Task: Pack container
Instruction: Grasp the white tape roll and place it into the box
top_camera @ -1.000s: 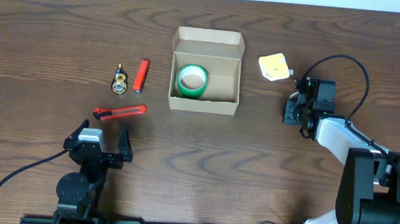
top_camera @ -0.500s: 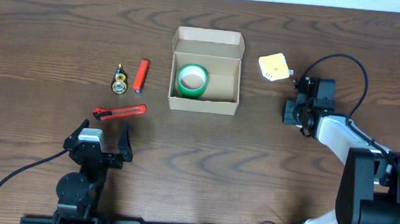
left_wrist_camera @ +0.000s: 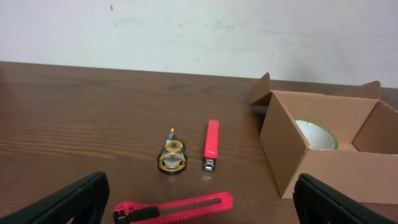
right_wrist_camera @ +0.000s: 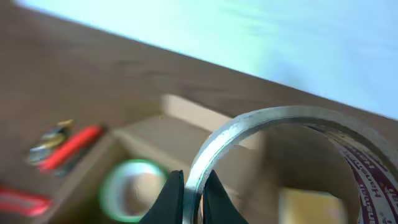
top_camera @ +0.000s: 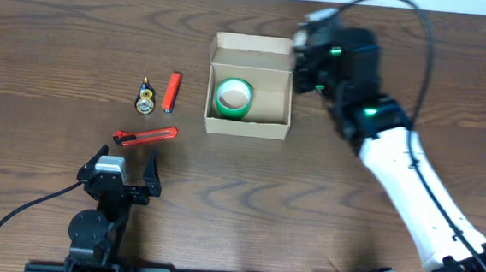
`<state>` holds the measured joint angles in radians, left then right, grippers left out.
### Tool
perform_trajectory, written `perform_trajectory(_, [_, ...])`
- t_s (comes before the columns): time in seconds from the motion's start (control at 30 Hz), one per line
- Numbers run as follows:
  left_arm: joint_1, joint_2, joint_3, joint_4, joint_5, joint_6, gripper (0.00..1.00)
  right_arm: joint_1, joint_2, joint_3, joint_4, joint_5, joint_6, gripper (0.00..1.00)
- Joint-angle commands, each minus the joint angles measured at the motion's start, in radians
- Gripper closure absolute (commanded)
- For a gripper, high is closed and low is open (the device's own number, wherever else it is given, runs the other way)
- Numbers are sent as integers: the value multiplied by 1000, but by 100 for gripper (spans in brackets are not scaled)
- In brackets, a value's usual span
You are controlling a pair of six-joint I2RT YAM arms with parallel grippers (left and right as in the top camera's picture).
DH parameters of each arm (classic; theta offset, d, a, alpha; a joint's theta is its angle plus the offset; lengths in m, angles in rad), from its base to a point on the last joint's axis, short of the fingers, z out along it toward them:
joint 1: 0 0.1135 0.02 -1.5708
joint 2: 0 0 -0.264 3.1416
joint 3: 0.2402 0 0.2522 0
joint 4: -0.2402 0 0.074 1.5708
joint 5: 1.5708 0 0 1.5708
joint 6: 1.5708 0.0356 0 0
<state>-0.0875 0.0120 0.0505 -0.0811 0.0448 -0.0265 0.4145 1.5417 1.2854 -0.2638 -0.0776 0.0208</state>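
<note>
I should move my right gripper to the left in the overhead view. Then I should lower the clear roll onto the green tape roll (top_camera: 234, 98) and keep the bare bottom of the box free.
The container (top_camera: 245, 128) is an open tan cardboard box with its lid flap folded back, holding a green tape roll (top_camera: 234, 98). My right gripper (right_wrist_camera: 193, 193) is shut on the edge of a clear tape roll (right_wrist_camera: 273, 118) and holds it above the box's right side. In the overhead view it (top_camera: 311, 48) is over the box's far right corner. The blurred right wrist view shows the box (right_wrist_camera: 155, 134) and the green roll (right_wrist_camera: 109, 180) below. My left gripper (top_camera: 125, 164) is open and empty at the front left, and the box (left_wrist_camera: 323, 168) stands to its right.
A red box cutter (top_camera: 146, 135) lies just ahead of the left gripper. A red stapler (top_camera: 172, 92) and a small gold tape dispenser (top_camera: 146, 102) lie left of the box. A yellow item (right_wrist_camera: 305, 205) shows right of the box, under the right arm.
The right arm has swung from the table's right side up and left to the box's far right corner, carrying the clear tape roll. It now covers the yellow item in the overhead view. The left arm is still.
</note>
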Motion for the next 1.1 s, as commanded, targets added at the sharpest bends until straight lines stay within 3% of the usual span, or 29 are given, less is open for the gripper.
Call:
perform_trajectory(0.0, [4,-6,-37,-11,-12,-3,5,109,102,69,-27,84,19,99])
perform_trajectory(0.17, [4,-7,-37,-11,-12,-3,4,203,279,251,-158,123,37,99])
perform_trajectory(0.4, [4,-7,-37,-11,-12,-3,5,220,467,438,-264,92,108,99])
perform_trajectory(1.07, [4,-7,-37,-11,-12,-3,5,256,589,459,-327,62,203,99])
